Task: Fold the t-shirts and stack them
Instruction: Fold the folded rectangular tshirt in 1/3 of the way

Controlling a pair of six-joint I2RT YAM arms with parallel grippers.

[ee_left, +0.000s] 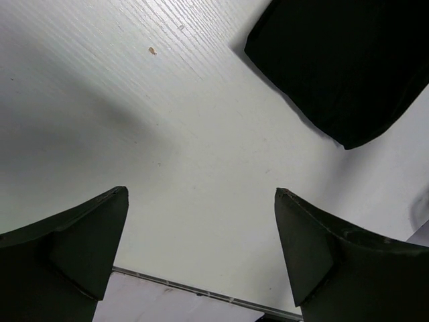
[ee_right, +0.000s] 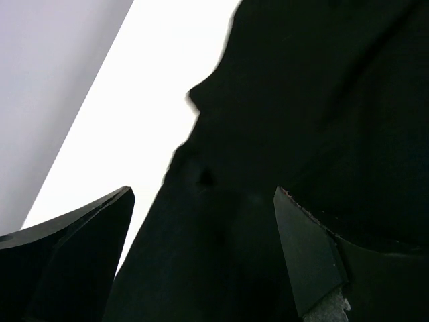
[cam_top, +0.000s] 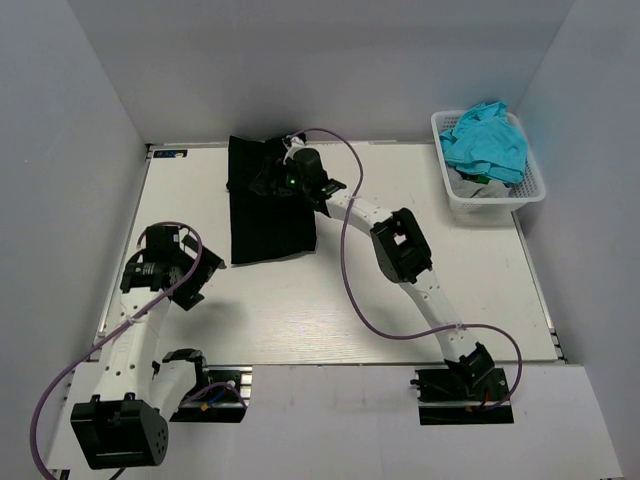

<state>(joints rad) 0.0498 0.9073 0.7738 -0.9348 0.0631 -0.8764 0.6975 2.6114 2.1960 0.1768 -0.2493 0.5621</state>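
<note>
The shirt's near corner is to the right in the top view, past bare table, so my left gripper will go that way next and down onto it.
A black t-shirt (cam_top: 265,215) lies folded into a long strip on the white table (cam_top: 330,300), towards the back left. My right gripper (cam_top: 272,178) hovers over its far end, jaws open, with black cloth (ee_right: 301,100) filling the view beneath the fingers. My left gripper (cam_top: 178,272) is open and empty over bare table to the left of the shirt's near end; the shirt's near corner (ee_left: 348,67) shows at the top right of the left wrist view. A teal t-shirt (cam_top: 487,140) lies heaped in the basket.
A white basket (cam_top: 500,200) stands at the back right corner, with grey cloth under the teal shirt. Grey walls enclose the table on three sides. The table's near edge (ee_left: 194,290) shows just past my left fingers.
</note>
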